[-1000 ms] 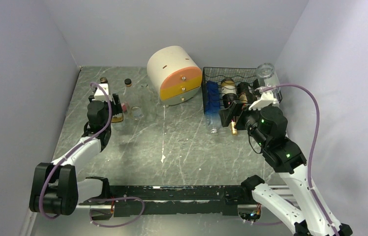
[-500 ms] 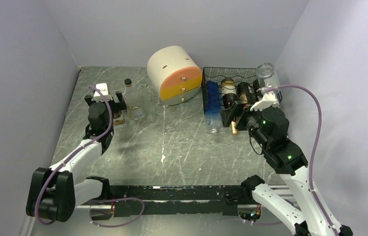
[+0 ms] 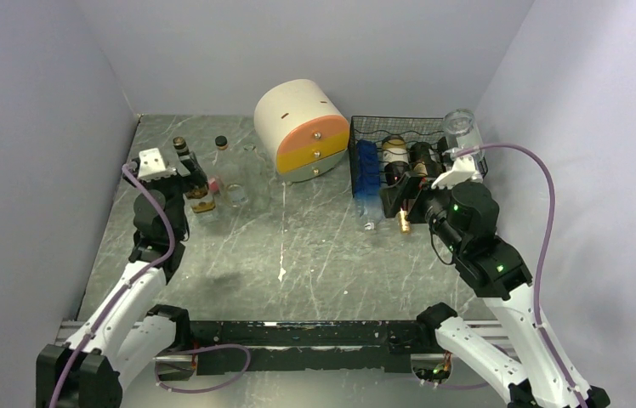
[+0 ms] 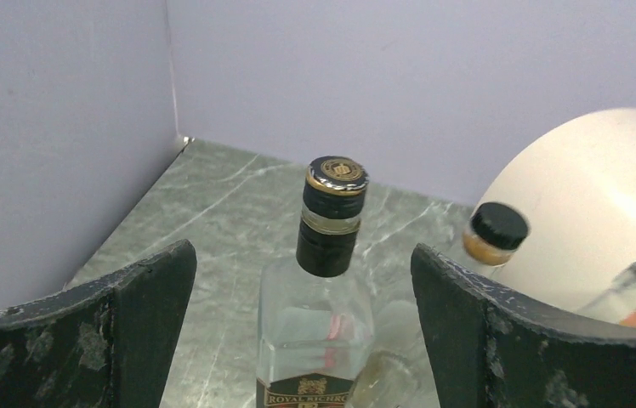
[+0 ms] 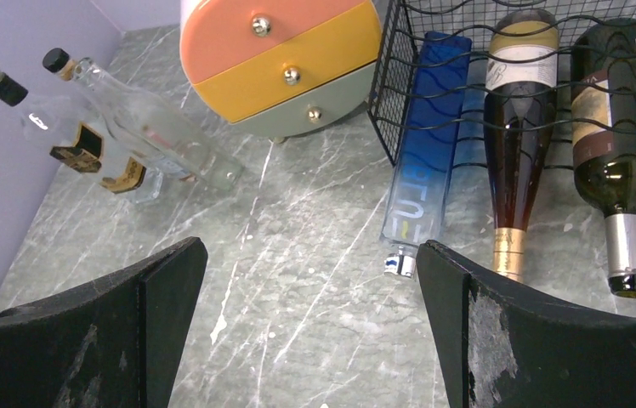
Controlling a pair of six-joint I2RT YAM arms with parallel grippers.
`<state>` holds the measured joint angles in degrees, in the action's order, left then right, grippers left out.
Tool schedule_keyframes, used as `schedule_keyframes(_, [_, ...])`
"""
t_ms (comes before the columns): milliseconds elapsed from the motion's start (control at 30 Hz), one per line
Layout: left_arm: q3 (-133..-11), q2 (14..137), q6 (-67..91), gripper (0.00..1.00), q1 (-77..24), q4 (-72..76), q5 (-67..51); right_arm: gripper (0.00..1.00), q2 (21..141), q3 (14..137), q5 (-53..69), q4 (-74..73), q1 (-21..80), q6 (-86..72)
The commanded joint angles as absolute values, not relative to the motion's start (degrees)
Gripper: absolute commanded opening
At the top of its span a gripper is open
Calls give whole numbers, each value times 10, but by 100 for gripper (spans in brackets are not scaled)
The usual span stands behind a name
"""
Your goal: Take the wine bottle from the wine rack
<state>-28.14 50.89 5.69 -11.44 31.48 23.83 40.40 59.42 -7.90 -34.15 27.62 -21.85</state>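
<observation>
The right gripper swings to the right in the top view onto the near end of the clear bottle atop the rack's end next.
The black wire wine rack (image 3: 383, 127) (image 5: 391, 93) stands at the back right. Lying in it are a blue bottle (image 5: 425, 161), a wine bottle (image 5: 514, 144) (image 3: 395, 157) with a gold foil neck, and a dark wine bottle (image 5: 621, 161) with a silver neck, all with necks pointing out. My right gripper (image 3: 401, 202) (image 5: 310, 255) hangs open just in front of those necks, holding nothing. At the left, my left gripper (image 3: 194, 170) (image 4: 302, 251) is open. A clear whisky bottle (image 4: 327, 280) stands upright between its spread fingers, untouched.
A cream-and-orange round drawer unit (image 3: 302, 127) (image 5: 281, 51) sits beside the rack. A second clear bottle with a black cap (image 4: 497, 229) (image 3: 221, 144) and an open clear bottle without a cap (image 3: 235, 194) stand by the whisky bottle. A clear bottle (image 3: 459, 127) rests on the rack's right end.
My left gripper has opened, letting go of the whisky bottle, and drawn back and up toward the left wall. The right arm has barely moved.
</observation>
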Motion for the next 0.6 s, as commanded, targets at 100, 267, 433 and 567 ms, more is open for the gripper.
schedule_keyframes(100, [-329, 482, 21, 99, -135, 273, 171, 100, 414, 616, -68, -342, 279, -230])
schedule_keyframes(267, [-395, 492, 47, 99, -140, 228, 59, 100, 420, 615, -73, -341, 279, -236])
schedule_keyframes(433, [-516, 557, 87, 95, -143, 217, -93, 100, 439, 617, -97, -348, 279, -230])
schedule_keyframes(567, [-574, 600, 99, 96, -167, 232, -159, 100, 467, 627, -123, -350, 278, -222])
